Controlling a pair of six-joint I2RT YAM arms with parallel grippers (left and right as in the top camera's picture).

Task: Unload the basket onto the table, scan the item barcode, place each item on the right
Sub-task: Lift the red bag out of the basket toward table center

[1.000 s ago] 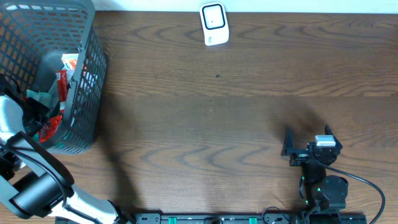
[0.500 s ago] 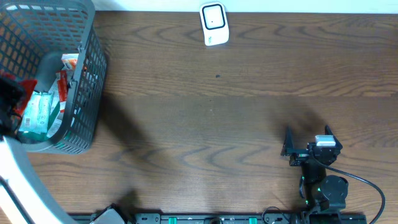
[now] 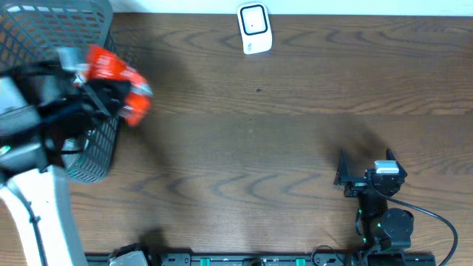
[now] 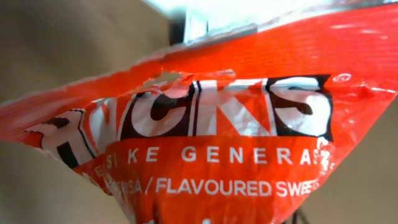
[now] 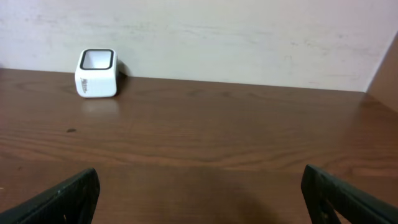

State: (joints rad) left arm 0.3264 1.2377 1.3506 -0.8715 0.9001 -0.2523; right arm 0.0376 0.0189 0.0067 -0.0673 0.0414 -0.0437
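Next, my left gripper needs to go away from the basket [image 3: 102,151], to the right in the overhead view, then lower.
A red sweets packet [image 3: 117,74] with white lettering hangs in the air over the right rim of the grey basket [image 3: 102,151], blurred by motion. My left gripper [image 3: 102,93] is shut on it. The packet [image 4: 211,143] fills the left wrist view and hides the fingers; no barcode shows on this face. The white scanner [image 3: 254,28] stands at the table's far edge, also visible as a small white box [image 5: 96,73] in the right wrist view. My right gripper [image 3: 365,171] rests near the front right, open with nothing between its fingers [image 5: 68,199].
The mesh basket sits at the far left of the wooden table [image 3: 259,148]. A pale wall [image 5: 249,37] rises behind the scanner. The right arm's base and cable [image 3: 392,225] sit at the front edge.
My left arm has lifted the red packet out of the basket and carried it rightward over the rim. The right arm has not moved.
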